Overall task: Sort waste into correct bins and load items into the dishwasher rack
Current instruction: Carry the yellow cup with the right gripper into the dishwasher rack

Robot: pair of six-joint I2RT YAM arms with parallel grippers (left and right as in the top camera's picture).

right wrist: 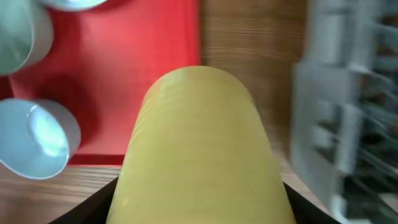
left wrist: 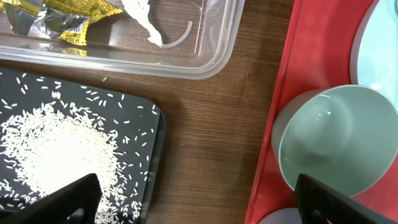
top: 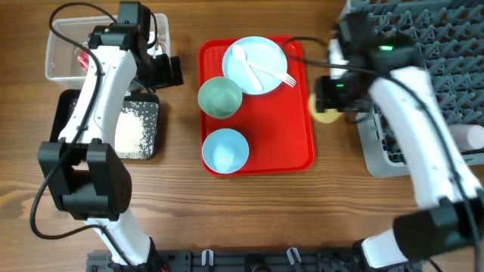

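My right gripper moves to the right in the overhead view next, turning, then down to release the cup, since the rack's near corner (top: 392, 146) (right wrist: 365, 188) stands empty.
My right gripper (right wrist: 199, 202) is shut on the yellow cup (right wrist: 199, 143), held above the table between the red tray (top: 257, 162) and the dishwasher rack (top: 423, 45). My left gripper (left wrist: 199, 205) stands open and empty over bare wood between the black tray (left wrist: 158, 134) and the red tray. Rice grains (left wrist: 56, 149) lie heaped in the black tray. A yellow wrapper (left wrist: 62, 15) and white tissue (left wrist: 143, 18) lie in the clear tub (left wrist: 211, 56). On the red tray sit a plate (top: 265, 53) carrying fork (top: 274, 75) and spoon (top: 240, 57), and two bowls (top: 220, 97) (top: 225, 149).
The rack fills the right side, its near corner (right wrist: 323, 106) close beside the held cup. A white cup (top: 469, 137) lies in the rack's near part. The tub and black tray stand one behind the other along the left edge.
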